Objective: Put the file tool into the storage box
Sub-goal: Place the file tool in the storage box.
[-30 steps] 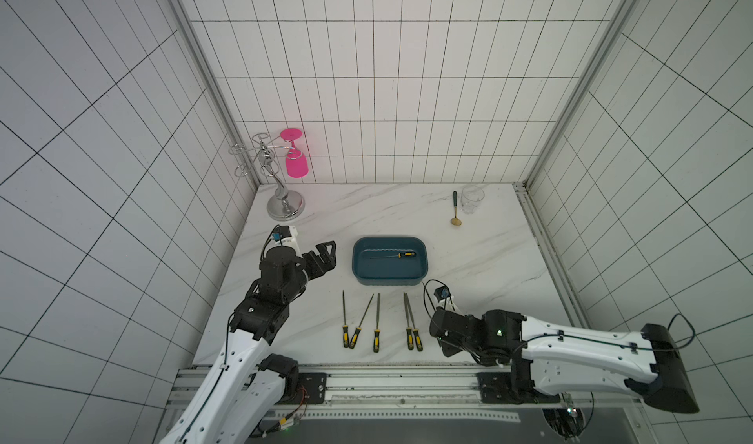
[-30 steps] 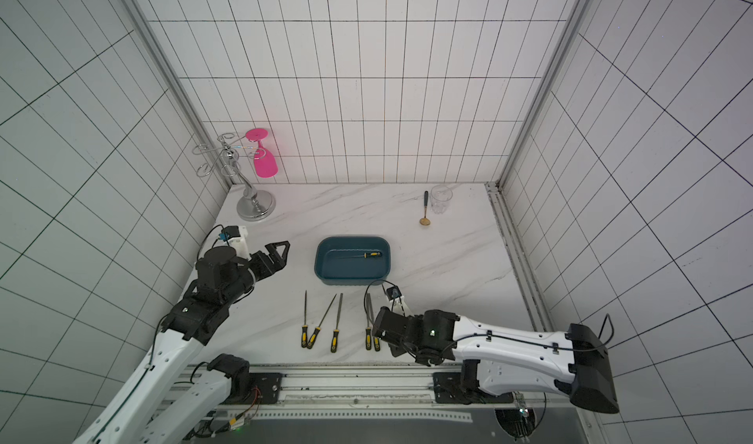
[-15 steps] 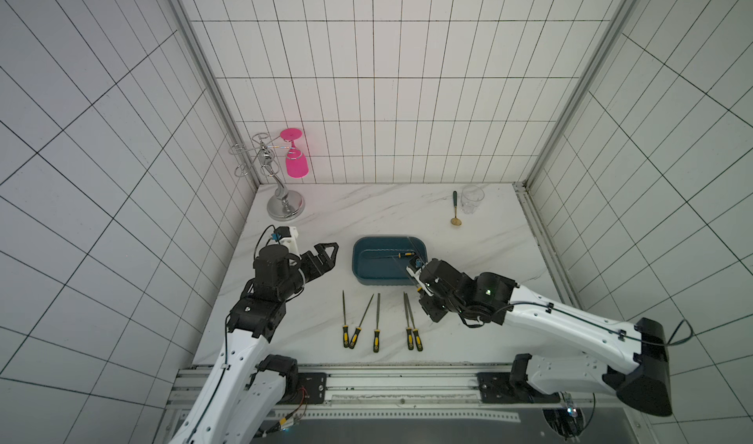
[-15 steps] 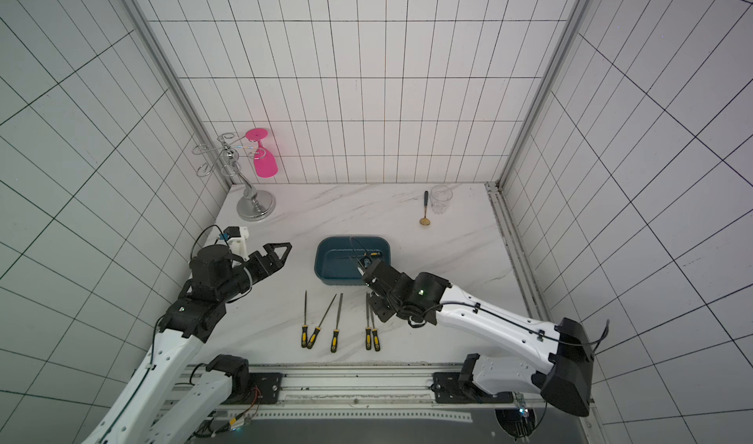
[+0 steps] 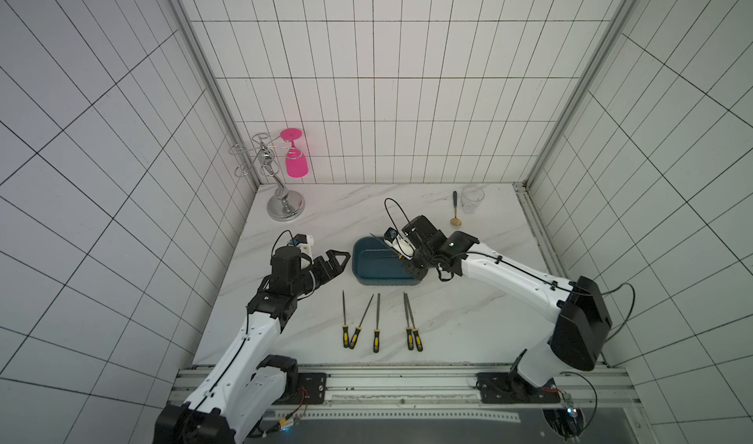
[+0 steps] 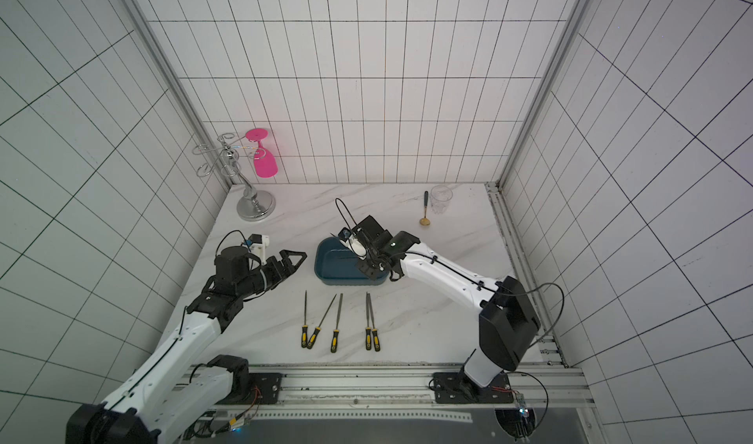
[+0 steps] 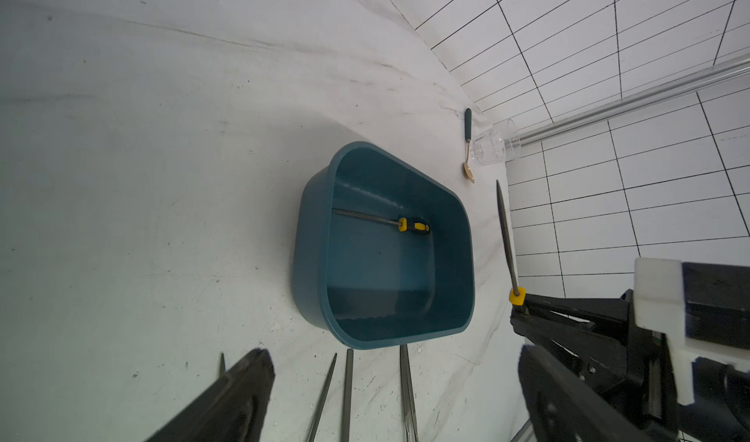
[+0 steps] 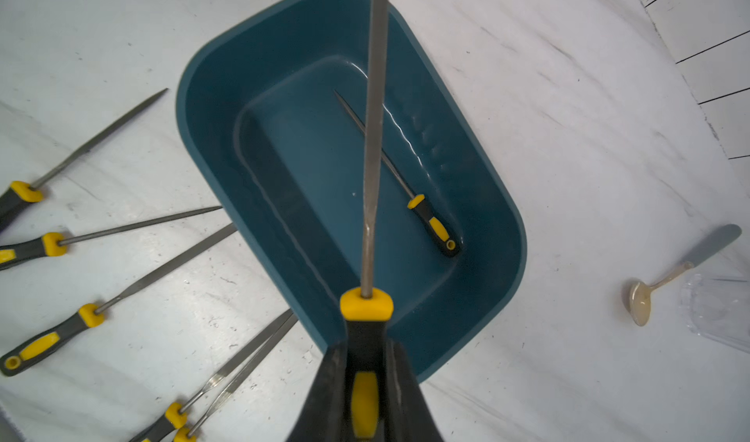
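Observation:
The right gripper lowers toward the bare box bottom (image 5: 392, 264) (image 8: 404, 256) beside the file lying inside next and releases the other file's handle, since that bottom lies below the gripper.
The storage box (image 5: 368, 281) (image 6: 334, 279) is a teal tub at the middle of the marble table, with one yellow-and-black-handled file (image 8: 406, 184) (image 7: 377, 220) lying inside. My right gripper (image 8: 367, 350) (image 5: 407, 258) is shut on the handle of another file tool (image 8: 375, 115) (image 7: 505, 233). It holds this file above the box's right end, blade pointing out over the box. My left gripper (image 5: 336, 264) (image 7: 393, 399) hovers open and empty just left of the box. Several more files (image 5: 377, 319) lie in a row in front of the box.
A clear glass cup (image 5: 472, 199) and a spoon (image 5: 455, 209) sit at the back right. A chrome glass rack (image 5: 281, 193) with a pink glass (image 5: 296, 165) stands at the back left. Tiled walls enclose the table, and a metal rail runs along its front edge.
My right arm has swung from the table's front edge, beside the row of files, back and up over the box. The left gripper has edged slightly toward the box.

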Robot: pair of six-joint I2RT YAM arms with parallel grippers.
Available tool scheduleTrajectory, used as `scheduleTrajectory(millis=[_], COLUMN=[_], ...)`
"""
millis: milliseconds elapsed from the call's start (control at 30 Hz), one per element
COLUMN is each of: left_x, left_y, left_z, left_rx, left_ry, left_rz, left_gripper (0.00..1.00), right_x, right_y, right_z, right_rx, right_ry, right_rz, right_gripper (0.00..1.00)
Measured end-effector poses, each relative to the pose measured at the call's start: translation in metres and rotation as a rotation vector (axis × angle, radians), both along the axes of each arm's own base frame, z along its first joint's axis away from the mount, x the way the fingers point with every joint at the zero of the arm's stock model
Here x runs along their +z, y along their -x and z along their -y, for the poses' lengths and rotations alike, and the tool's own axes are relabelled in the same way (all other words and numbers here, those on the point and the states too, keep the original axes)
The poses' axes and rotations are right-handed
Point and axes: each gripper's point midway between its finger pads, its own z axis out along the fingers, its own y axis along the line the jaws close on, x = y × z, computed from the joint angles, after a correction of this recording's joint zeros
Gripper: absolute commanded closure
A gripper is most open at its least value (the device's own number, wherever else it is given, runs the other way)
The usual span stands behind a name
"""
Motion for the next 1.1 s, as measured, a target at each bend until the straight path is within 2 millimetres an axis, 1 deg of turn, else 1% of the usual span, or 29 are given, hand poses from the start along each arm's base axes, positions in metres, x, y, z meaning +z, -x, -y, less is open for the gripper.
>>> scheduleTrajectory(millis=[100, 233, 300, 367, 500, 533, 600, 633, 667, 833, 900, 967, 1033, 1100], left_x=[-0.007, -0.008, -0.007, -0.004, 0.005, 0.007, 0.01, 0.011, 0.012, 0.014, 0.015, 0.016, 0.015, 0.012], left_y=[-0.006, -0.012, -0.012, -0.012, -0.01, -0.01, -0.009, -0.009, -0.009, -0.007, -0.006, -0.004, -0.002, 0.001], left_z=[-0.001, -0.006, -0.009, -0.011, -0.013, -0.014, -0.014, -0.014, -0.013, -0.012, -0.012, -0.013, -0.014, -0.015], left_rx=[-0.007, -0.004, 0.001, 0.006, 0.012, 0.013, 0.013, 0.012, 0.011, 0.003, 0.004, 0.004, 0.007, 0.012], left_ry=[0.011, 0.012, 0.008, 0.004, -0.002, -0.002, -0.002, -0.002, -0.001, 0.005, 0.006, 0.005, -0.004, -0.029], left_rz=[-0.033, -0.043, -0.035, -0.025, 0.011, 0.018, 0.029, 0.032, 0.035, 0.039, 0.044, 0.047, 0.041, 0.033], left_gripper=[0.02, 0.02, 0.02, 0.02, 0.02, 0.02, 0.02, 0.02, 0.02, 0.02, 0.02, 0.02, 0.02, 0.02], right_x=[-0.02, -0.042, -0.047, -0.048, -0.053, -0.055, -0.062, -0.063, -0.063, -0.052, -0.041, -0.024, -0.001, 0.029], right_y=[-0.008, -0.012, -0.012, -0.013, -0.021, -0.023, -0.026, -0.027, -0.029, -0.044, -0.048, -0.048, -0.049, -0.05], right_z=[-0.005, -0.006, -0.006, -0.005, -0.005, -0.006, -0.005, -0.004, -0.003, -0.005, -0.005, -0.005, -0.004, -0.003], right_rx=[0.03, 0.07, 0.088, 0.096, 0.092, 0.09, 0.083, 0.079, 0.074, 0.043, 0.029, 0.011, -0.015, -0.05], right_ry=[0.063, 0.135, 0.154, 0.163, 0.186, 0.189, 0.2, 0.203, 0.202, 0.164, 0.131, 0.085, 0.029, -0.051], right_rz=[-0.006, -0.014, -0.014, -0.008, -0.001, -0.003, -0.01, -0.012, -0.009, 0.046, 0.074, 0.109, 0.152, 0.198], right_gripper=[1.0, 1.0, 1.0, 1.0, 1.0, 0.94, 0.64, 0.57, 0.52, 0.42, 0.39, 0.39, 0.39, 0.39])
